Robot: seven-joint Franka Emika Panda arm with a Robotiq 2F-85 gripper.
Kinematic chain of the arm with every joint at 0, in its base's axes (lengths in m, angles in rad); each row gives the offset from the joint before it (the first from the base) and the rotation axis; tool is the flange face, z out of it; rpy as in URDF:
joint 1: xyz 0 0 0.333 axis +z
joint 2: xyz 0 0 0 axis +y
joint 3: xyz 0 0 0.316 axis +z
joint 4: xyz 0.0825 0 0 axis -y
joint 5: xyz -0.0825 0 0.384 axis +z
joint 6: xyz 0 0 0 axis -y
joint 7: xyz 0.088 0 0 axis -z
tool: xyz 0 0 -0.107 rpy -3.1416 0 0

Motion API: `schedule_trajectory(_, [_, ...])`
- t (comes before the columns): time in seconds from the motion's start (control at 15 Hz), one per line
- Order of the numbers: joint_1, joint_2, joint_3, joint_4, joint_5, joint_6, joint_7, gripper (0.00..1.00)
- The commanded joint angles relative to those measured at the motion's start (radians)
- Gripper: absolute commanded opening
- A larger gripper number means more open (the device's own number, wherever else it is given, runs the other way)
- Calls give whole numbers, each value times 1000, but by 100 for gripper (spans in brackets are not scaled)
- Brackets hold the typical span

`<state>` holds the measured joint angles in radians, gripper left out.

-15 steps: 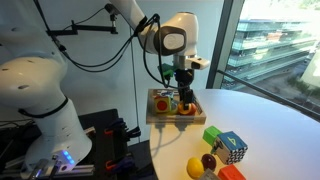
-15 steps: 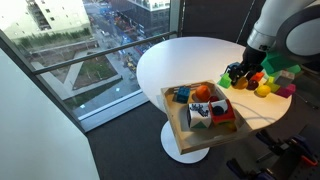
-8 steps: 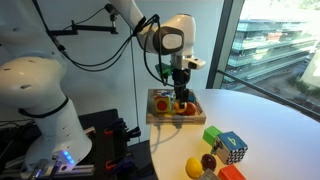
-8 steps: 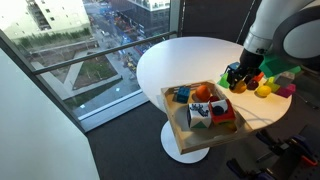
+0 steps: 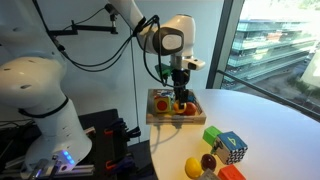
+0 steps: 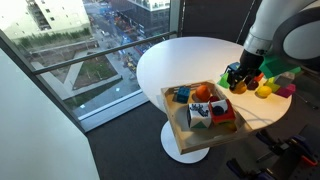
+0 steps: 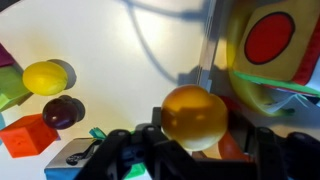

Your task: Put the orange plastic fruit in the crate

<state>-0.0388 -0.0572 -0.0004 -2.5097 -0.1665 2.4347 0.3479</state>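
Observation:
The ball still hangs over the crate's wooden side, so it goes past that side next and down over the toy pieces inside, where my gripper releases it.
My gripper [image 7: 195, 150] is shut on the orange plastic fruit [image 7: 195, 117], a smooth round ball held between the black fingers. In the wrist view the ball hangs over the light wooden side of the crate [image 7: 213, 60]. In both exterior views the gripper [image 5: 182, 98] [image 6: 236, 78] is low at the crate's table-side edge. The crate [image 5: 163, 120] [image 6: 180, 130] sits at the table's rim and holds several toy pieces. I can make out the ball in the exterior view from the window side.
A yellow round fruit [image 7: 45, 77], a dark red-purple fruit [image 7: 63, 111] and an orange cube [image 7: 27, 135] lie on the white table [image 5: 260, 115]. Coloured cubes [image 5: 225, 143] stand nearby. A cube with a red circle [image 7: 270, 38] is inside the crate.
The gripper has shifted slightly lower and closer over the crate with the orange fruit still in it. Nothing else moved.

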Motion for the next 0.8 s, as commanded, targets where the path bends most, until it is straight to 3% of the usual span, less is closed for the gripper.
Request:
schedule_trajectory(0.0, [1,-1,-2,1,1,-3,-1,67])
schedule_trajectory(0.07, [2,-1,-2,1,8,-1,-7,42])
schedule_trajectory(0.73, [16,63,13,51,6,61,3,42])
